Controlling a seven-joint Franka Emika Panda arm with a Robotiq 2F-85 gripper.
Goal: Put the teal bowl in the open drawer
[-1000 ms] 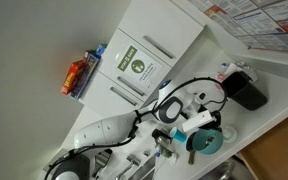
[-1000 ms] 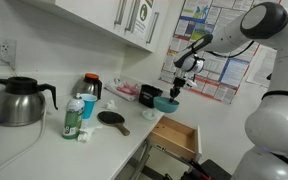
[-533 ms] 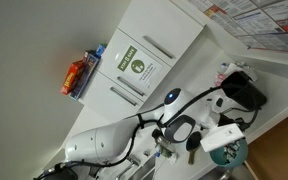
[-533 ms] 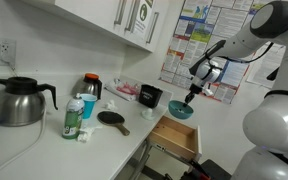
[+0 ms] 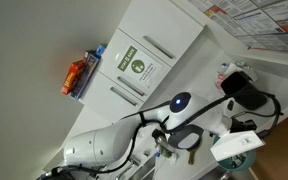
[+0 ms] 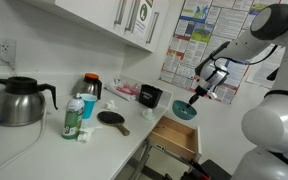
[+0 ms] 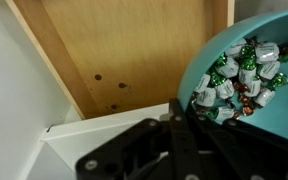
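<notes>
Next, my gripper goes outward and down onto the bare wooden drawer bottom and releases the bowl's near rim there, because the bowl still hangs above the drawer.
The teal bowl [image 6: 184, 110] hangs from my gripper [image 6: 194, 98], which is shut on its rim, just above the open wooden drawer [image 6: 176, 137]. In the wrist view the teal bowl [image 7: 198, 62] fills the right side and holds several foil-wrapped candies [image 7: 240, 74]. My gripper's black fingers [image 7: 180, 128] pinch its edge. Below it lies the bare wooden drawer floor [image 7: 134, 45]. In an exterior view the bowl [image 5: 243, 160] sits low at the right under the white gripper body.
A black box [image 6: 150, 96] stands on the counter behind the drawer and also shows in an exterior view [image 5: 247, 90]. A black kettle [image 6: 20, 101], a green bottle [image 6: 74, 119], a red-lidded jar [image 6: 91, 87] and a black ping-pong paddle [image 6: 111, 118] sit further along the counter.
My gripper has carried the teal bowl off the counter, away from the black box, out over the open drawer and slightly lower.
</notes>
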